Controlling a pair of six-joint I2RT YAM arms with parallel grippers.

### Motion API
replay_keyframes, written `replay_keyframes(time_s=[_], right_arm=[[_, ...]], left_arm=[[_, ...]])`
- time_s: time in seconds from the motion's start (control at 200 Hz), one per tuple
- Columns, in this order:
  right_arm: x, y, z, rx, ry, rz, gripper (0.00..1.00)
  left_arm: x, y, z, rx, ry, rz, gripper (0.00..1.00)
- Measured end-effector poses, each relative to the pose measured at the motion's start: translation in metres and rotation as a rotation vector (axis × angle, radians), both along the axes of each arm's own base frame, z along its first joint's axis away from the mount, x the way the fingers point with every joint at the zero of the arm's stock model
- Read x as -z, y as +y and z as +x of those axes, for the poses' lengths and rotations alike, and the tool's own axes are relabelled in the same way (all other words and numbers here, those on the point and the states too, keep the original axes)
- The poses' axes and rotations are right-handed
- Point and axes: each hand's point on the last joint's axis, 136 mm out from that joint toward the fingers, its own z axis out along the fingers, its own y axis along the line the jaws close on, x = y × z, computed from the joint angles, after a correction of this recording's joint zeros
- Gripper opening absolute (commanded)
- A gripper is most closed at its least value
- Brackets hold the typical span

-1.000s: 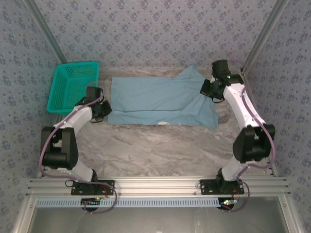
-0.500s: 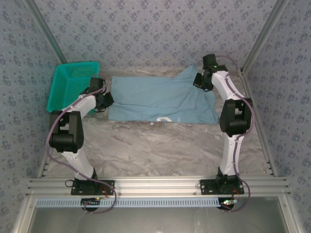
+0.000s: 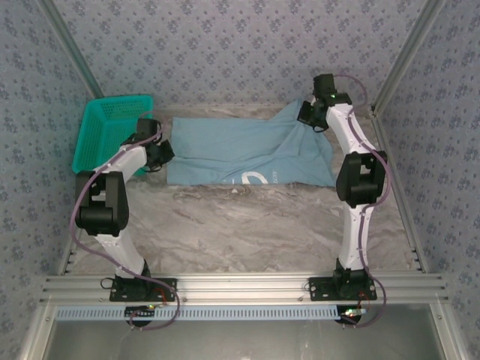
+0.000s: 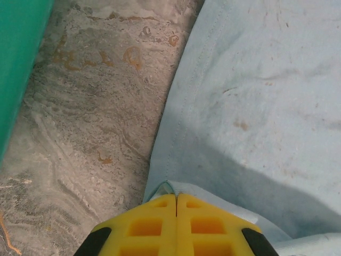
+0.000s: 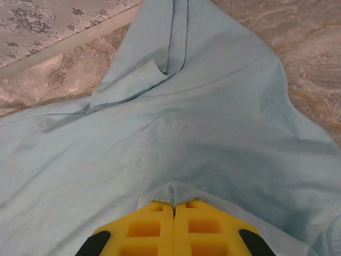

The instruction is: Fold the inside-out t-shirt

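Note:
Next, my left gripper lowers the still-raised fold onto the shirt's side edge just below, away from the teal basket, then releases the fold.
The light blue inside-out t-shirt (image 3: pixel 247 154) lies spread across the far part of the marble table, a white curved print (image 3: pixel 255 178) showing near its front edge. My left gripper (image 3: pixel 160 152) is at the shirt's left edge, shut on a pinch of its hem (image 4: pixel 166 188). My right gripper (image 3: pixel 309 117) is at the shirt's far right corner, shut on a fold of cloth (image 5: pixel 171 192). A sleeve (image 5: pixel 154 69) lies folded ahead of the right gripper.
A teal mesh basket (image 3: pixel 112 131) stands at the far left, right beside my left arm; its wall (image 4: pixel 16 64) shows in the left wrist view. Patterned walls close in the back and sides. Bare marble table (image 3: pixel 240 232) stretches in front of the shirt.
Both grippers have carried their shirt edges toward the back of the table. The folded layer has moved back and the white print now shows near the front edge.

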Motion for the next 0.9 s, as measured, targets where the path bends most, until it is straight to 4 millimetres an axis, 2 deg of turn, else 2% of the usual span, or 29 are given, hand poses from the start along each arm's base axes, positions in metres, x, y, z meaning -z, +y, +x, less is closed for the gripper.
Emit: replay_keyframes(time_s=[0.23, 0.39, 0.615, 0.904], right_arm=[[0.030, 0.000, 0.004, -0.006, 0.051, -0.010, 0.01], [0.041, 0.001, 0.006, -0.010, 0.066, -0.014, 0.00], [0.040, -0.002, 0.008, -0.008, 0.061, -0.015, 0.00], [0.037, -0.014, 0.011, 0.010, 0.052, -0.016, 0.00]], left_arm=[[0.014, 0.001, 0.006, 0.001, 0.027, 0.005, 0.00], [0.016, 0.001, 0.012, 0.002, 0.026, 0.005, 0.00], [0.006, -0.001, 0.021, 0.006, -0.002, -0.002, 0.00], [0.006, -0.001, 0.022, 0.007, -0.001, -0.003, 0.00]])
